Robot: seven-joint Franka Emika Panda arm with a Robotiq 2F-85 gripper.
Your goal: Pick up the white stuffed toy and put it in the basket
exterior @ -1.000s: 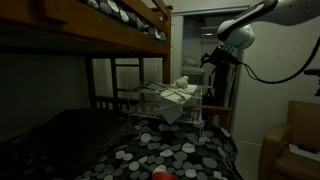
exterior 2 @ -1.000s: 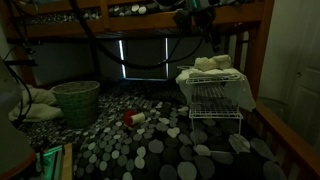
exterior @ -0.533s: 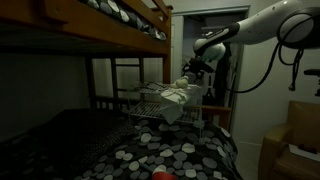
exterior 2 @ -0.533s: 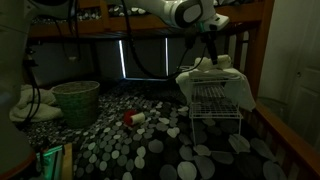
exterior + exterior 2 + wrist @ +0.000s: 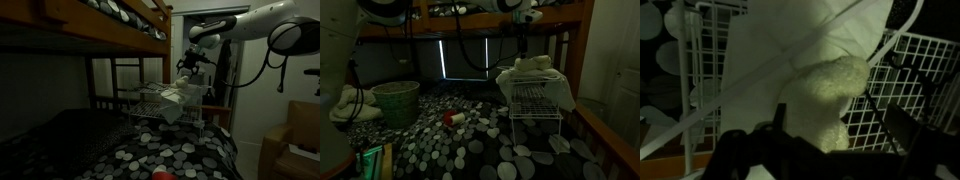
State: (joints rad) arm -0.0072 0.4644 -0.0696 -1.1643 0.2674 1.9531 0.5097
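Note:
The white stuffed toy is lined up between my open fingers but still below them. Its body (image 5: 182,83) (image 5: 823,104) gets my gripper lowered over it next, and then my gripper closes.
The white stuffed toy (image 5: 532,64) lies on top of a white wire rack (image 5: 533,103), on a pale folded cloth (image 5: 556,88); it also shows in an exterior view (image 5: 183,82). My gripper (image 5: 188,65) hangs just above the toy, also seen in an exterior view (image 5: 523,45). In the wrist view the toy (image 5: 825,95) fills the middle, and my gripper (image 5: 840,130) is open with a dark finger on each side of it. The green woven basket (image 5: 395,102) stands on the bed far from the rack.
A red and white object (image 5: 454,118) lies on the pebble-patterned bedcover (image 5: 470,150). The wooden upper bunk (image 5: 90,35) hangs low over the bed. A wooden rail (image 5: 610,140) runs beside the rack. A brown armchair (image 5: 300,130) stands off the bed.
My arm has swung in from beside the rack to over its top and come down, so the gripper now sits right above the toy.

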